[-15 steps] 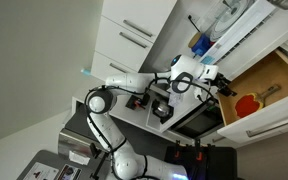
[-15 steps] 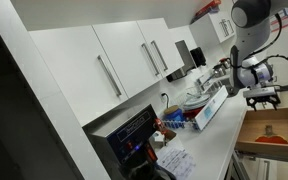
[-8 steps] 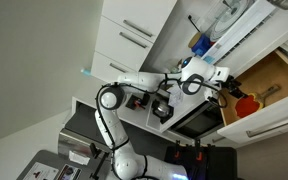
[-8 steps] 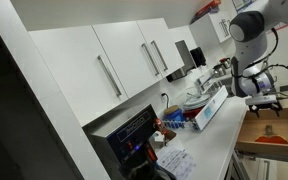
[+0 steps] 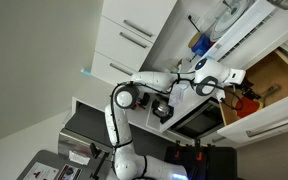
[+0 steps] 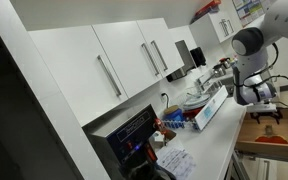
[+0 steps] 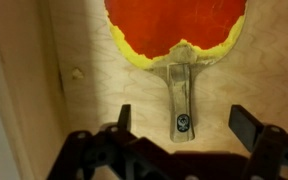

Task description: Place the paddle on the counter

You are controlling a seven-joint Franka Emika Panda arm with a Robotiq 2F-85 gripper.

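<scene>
The paddle's pale handle (image 7: 180, 105) is still below my gripper's open fingers, so my gripper needs to go down into the drawer (image 7: 84, 70) onto that handle next and close on it.
The paddle (image 7: 174, 30) lies flat on the floor of the open light wooden drawer (image 7: 84, 70), its red blade with a yellow edge toward the top of the wrist view and its pale handle (image 7: 180, 100) pointing at my gripper. My gripper (image 7: 184, 122) is open, its two dark fingers on either side of the handle end, not touching it. In both exterior views the gripper (image 5: 240, 92) (image 6: 267, 115) hangs over the drawer, above the paddle (image 5: 246, 104) (image 6: 274, 139). The pale counter (image 6: 209, 135) runs beside the drawer.
White cabinet fronts (image 6: 134, 60) line the wall above the counter. Boxes and bottles (image 6: 189, 105) stand on the counter. The drawer's wooden side wall (image 7: 19, 70) is close to the paddle.
The arm has come down above the open drawer toward the paddle. The gripper has stayed open.
</scene>
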